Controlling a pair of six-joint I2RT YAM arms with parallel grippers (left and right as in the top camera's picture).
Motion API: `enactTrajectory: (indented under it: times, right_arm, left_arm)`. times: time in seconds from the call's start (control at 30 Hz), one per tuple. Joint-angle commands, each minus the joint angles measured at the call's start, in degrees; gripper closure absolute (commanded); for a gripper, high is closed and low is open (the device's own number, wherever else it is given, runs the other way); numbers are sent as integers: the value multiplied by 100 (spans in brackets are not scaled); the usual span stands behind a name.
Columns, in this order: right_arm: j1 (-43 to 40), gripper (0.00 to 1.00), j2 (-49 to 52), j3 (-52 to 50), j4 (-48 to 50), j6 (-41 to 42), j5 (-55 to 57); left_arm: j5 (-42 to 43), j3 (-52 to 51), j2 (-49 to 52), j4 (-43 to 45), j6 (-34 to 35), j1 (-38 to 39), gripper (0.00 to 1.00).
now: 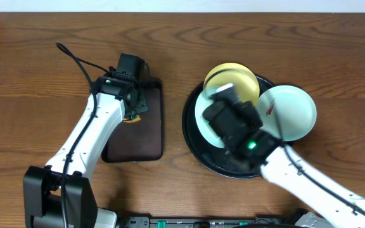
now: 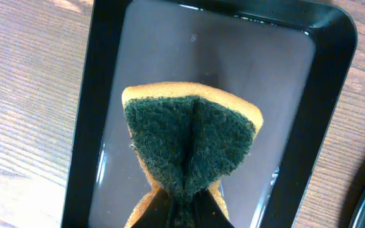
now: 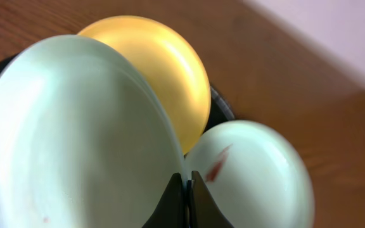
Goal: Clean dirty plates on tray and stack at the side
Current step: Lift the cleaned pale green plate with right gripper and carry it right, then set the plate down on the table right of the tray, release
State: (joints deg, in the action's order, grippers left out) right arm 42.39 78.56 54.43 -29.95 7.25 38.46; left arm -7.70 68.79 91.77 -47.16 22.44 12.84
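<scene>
Bare tabletop lies right of my right gripper in the overhead view, past the smeared plate, so I will swing there and lower to release.
My right gripper [image 1: 217, 95] [image 3: 187, 187] is shut on the rim of a mint-white plate [image 1: 201, 115] [image 3: 75, 139] and holds it tilted over the round black tray [image 1: 190, 140] [image 3: 218, 104]. The pale yellow plate [image 1: 236, 77] [image 3: 163, 69] lies at the tray's far side. The second mint-white plate [image 1: 293, 113] [image 3: 258, 183], with a reddish smear, lies at the tray's right edge. My left gripper [image 1: 134, 109] [image 2: 185, 206] is shut on a folded sponge [image 2: 192, 136] with a green scouring face and a yellow body.
The sponge hangs over a smaller rectangular dark tray [image 1: 138, 142] [image 2: 106, 38] to the left of the round tray. Bare wooden tabletop [image 1: 30, 82] surrounds both trays. The left arm's cable loops at the back left.
</scene>
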Motion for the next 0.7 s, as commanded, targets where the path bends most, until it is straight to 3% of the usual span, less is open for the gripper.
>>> enactTrajectory:
  times: [0.0,0.2,0.47,0.67]
  right_arm:
    - [-975,99,-457,105,20,732,-1781]
    - [-3574,99,-1169,105,271,765,-3228]
    - [-7012,99,-903,101,450,990,-3340]
    - [-7897,99,280,101,815,1161,-3340]
  left_arm:
    - [-92,-35,13,-15,-37,-28,92]
    - [-92,-35,13,-15,-35,-28,92]
    - [-90,-35,13,-15,-35,-28,92]
    - [-90,-35,13,-17,-35,-28,92]
